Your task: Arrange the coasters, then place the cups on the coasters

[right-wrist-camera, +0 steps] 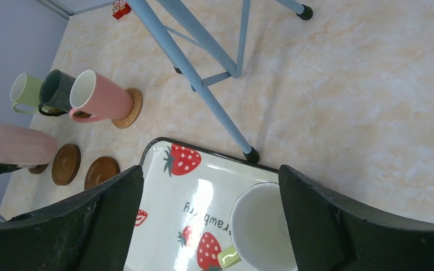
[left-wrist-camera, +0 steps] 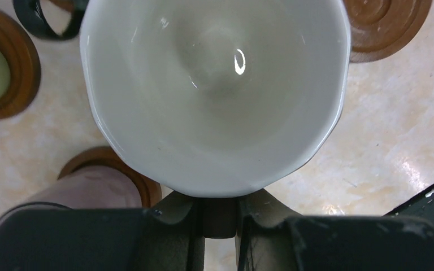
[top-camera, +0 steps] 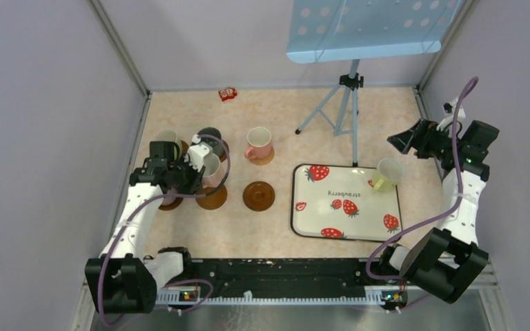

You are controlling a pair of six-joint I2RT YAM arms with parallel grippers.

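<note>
My left gripper should move down and back next, onto the empty coaster beside the mauve cup.
My left gripper is shut on the handle of a light pink cup, whose pale inside fills the left wrist view. It hangs near an empty brown coaster; a second empty coaster lies to its right. A yellow-green cup, a dark green cup and a pink cup stand on coasters behind. A mauve cup on a coaster shows partly beside my left fingers. My right gripper is open above another yellow-green cup on the strawberry tray.
A blue music stand's tripod stands at the back centre, one foot touching the tray's far edge. A small red packet lies by the back wall. Grey walls close in the left and right sides.
</note>
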